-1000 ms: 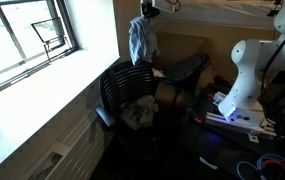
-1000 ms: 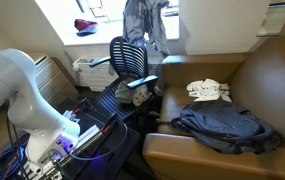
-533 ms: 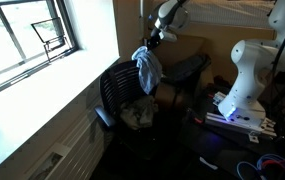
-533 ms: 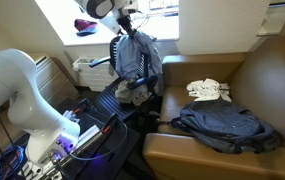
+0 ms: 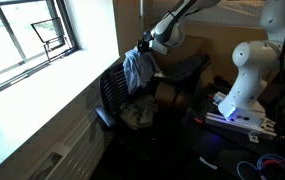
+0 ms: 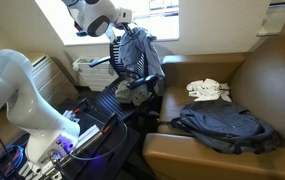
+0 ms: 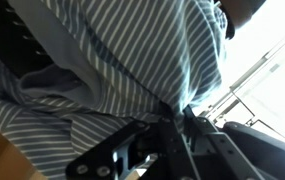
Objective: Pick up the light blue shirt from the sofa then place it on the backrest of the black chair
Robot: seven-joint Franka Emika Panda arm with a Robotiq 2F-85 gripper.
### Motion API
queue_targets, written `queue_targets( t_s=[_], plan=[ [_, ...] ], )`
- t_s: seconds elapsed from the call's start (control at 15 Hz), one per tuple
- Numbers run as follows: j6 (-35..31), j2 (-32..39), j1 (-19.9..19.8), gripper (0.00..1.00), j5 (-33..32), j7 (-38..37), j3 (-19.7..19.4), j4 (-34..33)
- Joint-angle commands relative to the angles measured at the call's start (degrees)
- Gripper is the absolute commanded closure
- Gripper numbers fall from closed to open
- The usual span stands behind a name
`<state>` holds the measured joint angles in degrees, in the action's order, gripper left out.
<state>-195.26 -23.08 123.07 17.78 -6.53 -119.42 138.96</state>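
My gripper moves outward over the top of the chair's backrest next and releases the bunch of cloth, since the shirt (image 5: 135, 68) already drapes against that backrest.
The light blue striped shirt (image 5: 135, 68) hangs from my gripper (image 5: 148, 44) and drapes against the top of the black mesh chair's backrest (image 5: 117, 88). In an exterior view the shirt (image 6: 134, 55) covers part of the backrest (image 6: 116, 58), with my gripper (image 6: 122, 26) just above it. The wrist view is filled with the striped cloth (image 7: 112, 60), and my gripper's fingers (image 7: 177, 125) are shut on a pinch of it. The brown sofa (image 6: 232, 110) lies apart to one side.
A dark blue backpack (image 6: 222, 125) and a white cloth (image 6: 208, 90) lie on the sofa seat. A patterned cloth (image 5: 137, 112) sits on the chair seat. A window sill (image 5: 32, 95) runs beside the chair. My white robot base (image 5: 244, 85) and cables stand nearby.
My gripper has come down from high above the chair and moved toward the backrest, bringing the shirt with it. The shirt now rests against the backrest.
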Motion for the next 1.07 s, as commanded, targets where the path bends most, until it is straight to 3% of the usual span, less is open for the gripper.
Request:
queue_targets(
  t_s=[0.0, 0.2, 0.27, 0.4, 0.47, 0.67, 0.93, 1.0],
  plan=[
    [-3.63, -1.32, 3.46, 0.97, -0.95, -3.14, -1.82, -8.09],
    [-4.13, -0.41, 9.91, 0.97, 1.42, -2.54, -9.58, -13.41],
    [-3.72, -1.38, 5.89, 0.87, -0.33, -2.10, -4.99, -10.19],
    [-3.41, -1.27, 8.21, 0.87, 0.10, -2.10, -8.25, -13.16],
    [-3.40, -1.28, 8.59, 0.97, 0.12, -2.10, -8.70, -13.44],
    [7.94, -5.74, 0.88, 0.97, -5.29, 0.23, -0.91, -13.17],
    [20.36, -12.59, -6.04, 0.97, -10.71, 3.54, 4.56, -13.44],
    [24.48, -13.08, -7.14, 0.84, -11.73, 4.23, 4.63, -13.52]
  ],
)
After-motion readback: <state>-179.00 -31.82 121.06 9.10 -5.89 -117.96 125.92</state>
